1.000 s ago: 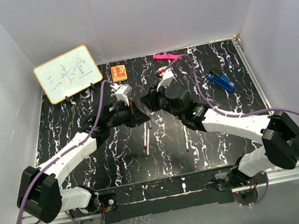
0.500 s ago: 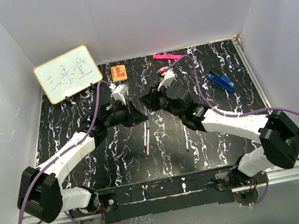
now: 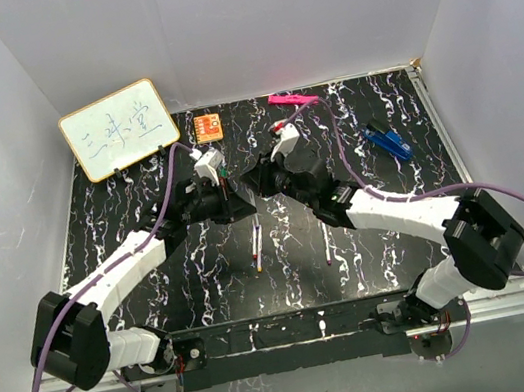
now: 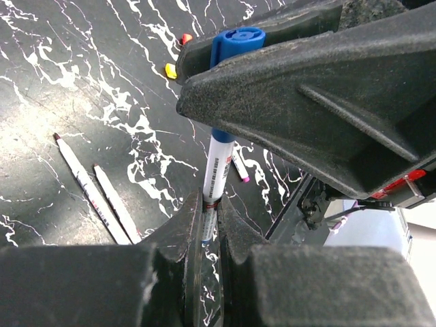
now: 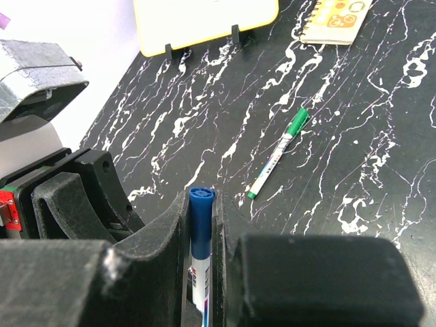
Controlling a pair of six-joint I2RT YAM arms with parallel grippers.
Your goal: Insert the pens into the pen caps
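Observation:
My left gripper should next swing left in the top view, then lower and release the capped pen on the bare tabletop below it by the green-capped pen.
In the left wrist view my left gripper [image 4: 211, 204] is shut on the lower end of a white-barrelled pen [image 4: 219, 160]. The pen's upper end sits in a blue pen cap [image 4: 235, 39] gripped between my right gripper's fingers [image 4: 306, 75]. In the right wrist view my right gripper [image 5: 202, 201] is shut on that blue cap [image 5: 201, 218], with the white barrel [image 5: 199, 286] below it. From above, the left gripper [image 3: 226, 198] and the right gripper [image 3: 257, 179] meet mid-table. Two uncapped pens [image 3: 255, 243] and a third [image 3: 325, 243] lie on the table. A yellow cap [image 4: 170, 70] lies loose.
A green-capped pen [image 5: 279, 153] lies on the black marbled table [image 3: 154, 276]. A whiteboard [image 3: 118, 130] stands at the back left, with an orange spiral notebook [image 3: 208, 126] beside it. A pink bar [image 3: 291, 99] lies at the back and a blue object [image 3: 389, 141] at the right.
Both grippers have shifted slightly to the left while staying together. The left wrist has turned. The pen stays held between them.

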